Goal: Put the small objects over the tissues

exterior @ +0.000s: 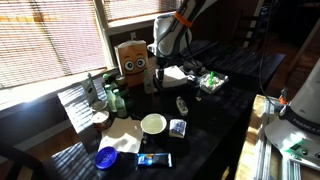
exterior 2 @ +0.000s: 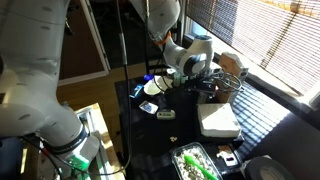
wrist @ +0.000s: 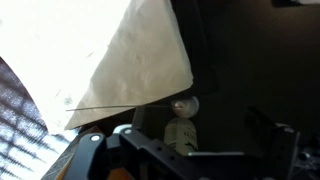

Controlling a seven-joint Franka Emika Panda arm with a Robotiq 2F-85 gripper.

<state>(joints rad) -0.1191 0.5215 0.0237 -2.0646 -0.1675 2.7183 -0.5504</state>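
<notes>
Next, my gripper turns and lowers onto the small, narrow object (wrist: 185,106) with the round shiny top between its open fingers, just off the tissues' slanted corner.
The white tissues (exterior: 176,73) lie flat at the far side of the dark table, and also show in the other exterior view (exterior 2: 220,121). In the wrist view the tissues (wrist: 130,60) fill the upper left. My gripper (exterior: 160,78) hangs low just beside them, and is also seen in an exterior view (exterior 2: 200,96). In the wrist view a small pale object with a round top (wrist: 180,125) stands on the dark table between my gripper's (wrist: 200,128) fingers, just off the tissues' corner. The fingers look apart. Another small object (exterior: 182,104) lies on the table nearer the middle.
A tray of small pale items with a green one among them sits beside the tissues. A white bowl (exterior: 153,123), a beige paper sheet (exterior: 125,136), a round blue lid (exterior: 105,156), a small packet (exterior: 177,127), bottles (exterior: 111,98) and a cardboard box with a face (exterior: 133,58) stand around.
</notes>
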